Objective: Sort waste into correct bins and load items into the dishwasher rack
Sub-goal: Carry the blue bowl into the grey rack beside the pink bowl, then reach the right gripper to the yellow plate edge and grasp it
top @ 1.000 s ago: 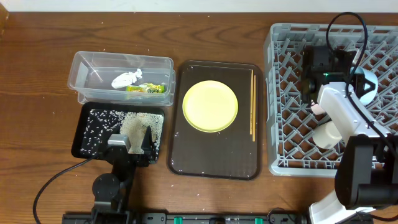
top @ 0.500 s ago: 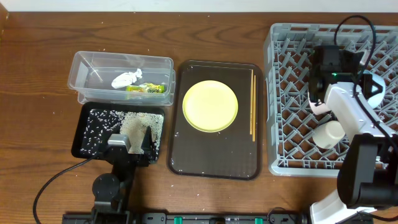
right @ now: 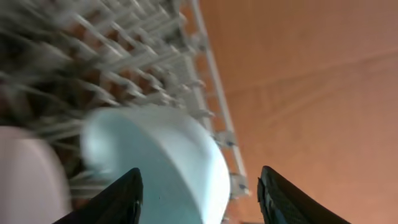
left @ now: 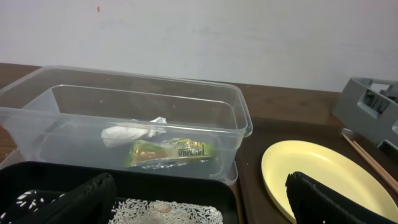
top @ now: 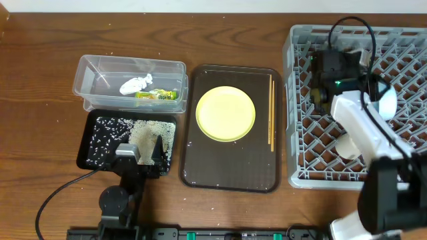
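Observation:
The bowl is already standing in the rack. My right gripper will next lift off the bowl (top: 386, 101), move across to the brown tray and lower onto the plate's rim by the chopsticks.
The grey dishwasher rack (top: 301, 127) holds a light blue bowl (top: 386, 101) on edge and a small white cup (top: 348, 145). My right gripper (top: 363, 85) hovers over the rack. In the right wrist view it (right: 199, 199) is open around the bowl (right: 161, 162), with a gap at the right finger. The yellow plate (top: 225, 113) and the chopsticks (top: 271, 112) lie on the brown tray. My left gripper (top: 137, 157) (left: 199, 205) stands open over the black tray (top: 85, 143) of rice. The clear tub (top: 93, 70) holds the tissue (top: 133, 85) and the wrapper (top: 157, 95).
The brown serving tray (top: 230, 170) sits between the bins and the rack. Upright pegs fill the rack around the bowl. A blurred pale pink shape (right: 25, 180) shows left of the bowl in the right wrist view. Bare wooden table (top: 40, 100) lies at the left.
My right gripper has opened from shut, letting go of the light blue bowl in the rack, and its head has shifted a little left. The left arm has not moved.

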